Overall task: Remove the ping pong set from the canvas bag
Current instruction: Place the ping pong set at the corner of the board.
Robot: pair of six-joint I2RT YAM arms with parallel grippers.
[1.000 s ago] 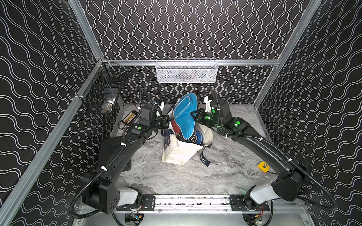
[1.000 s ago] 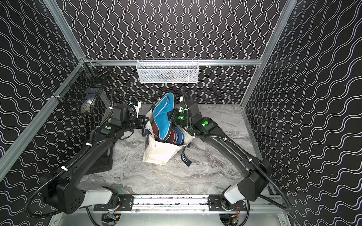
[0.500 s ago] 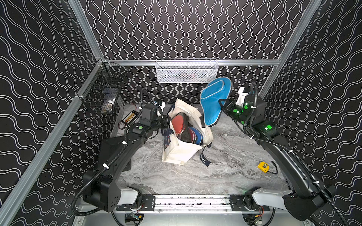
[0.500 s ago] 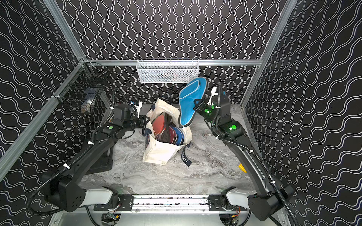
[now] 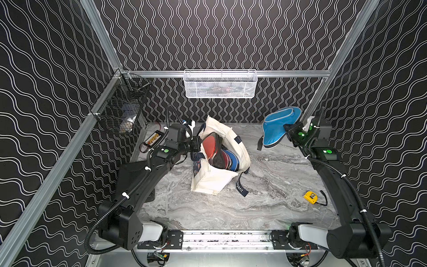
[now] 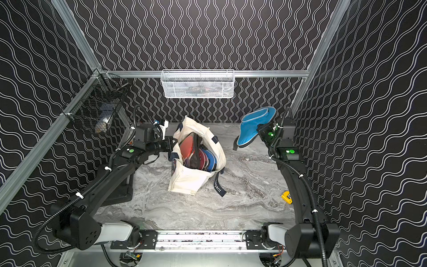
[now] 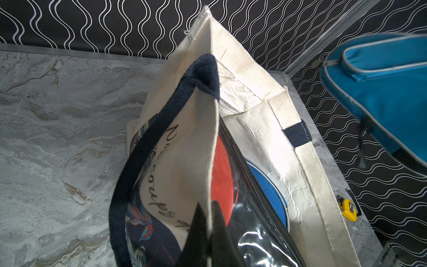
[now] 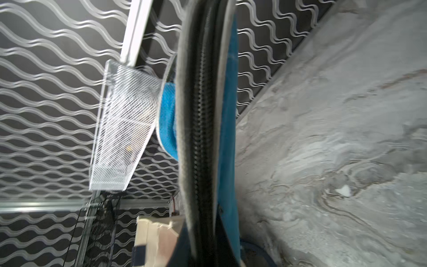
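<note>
The robot will next lower its right gripper and let go of the teal paddle cover on the bare tabletop by the back wall [image 5: 282, 142], because that empty spot is at the corner where the ping pong set should go.
The cream canvas bag [image 5: 212, 182] [image 6: 187, 180] stands open mid-table, a navy strap trailing toward the front. My left gripper [image 5: 196, 144] [image 6: 170, 142] [image 7: 208, 215] is shut on the bag's rim [image 7: 203, 161], pinching the canvas. Inside stand a red paddle in a clear pouch [image 5: 211, 145] [image 7: 223, 171] and a blue cover [image 5: 233, 159] [image 7: 270, 191]. My right gripper [image 5: 288, 130] [image 6: 261, 128] [image 8: 203, 242] is shut on the teal paddle cover [image 5: 276, 129] [image 6: 253, 127] [image 8: 228, 115]. It holds the cover in the air near the back right corner, clear of the bag.
A white mesh basket [image 5: 219, 84] hangs on the back wall. At the left corner hangs a black wire basket [image 5: 122, 111]. A yellow tape measure [image 5: 310, 196] lies at the right, and a black case [image 6: 120, 191] sits under my left arm.
My right gripper has drawn the teal cover up out of the bag and swung it to the back right. The left gripper has kept its hold on the rim.
</note>
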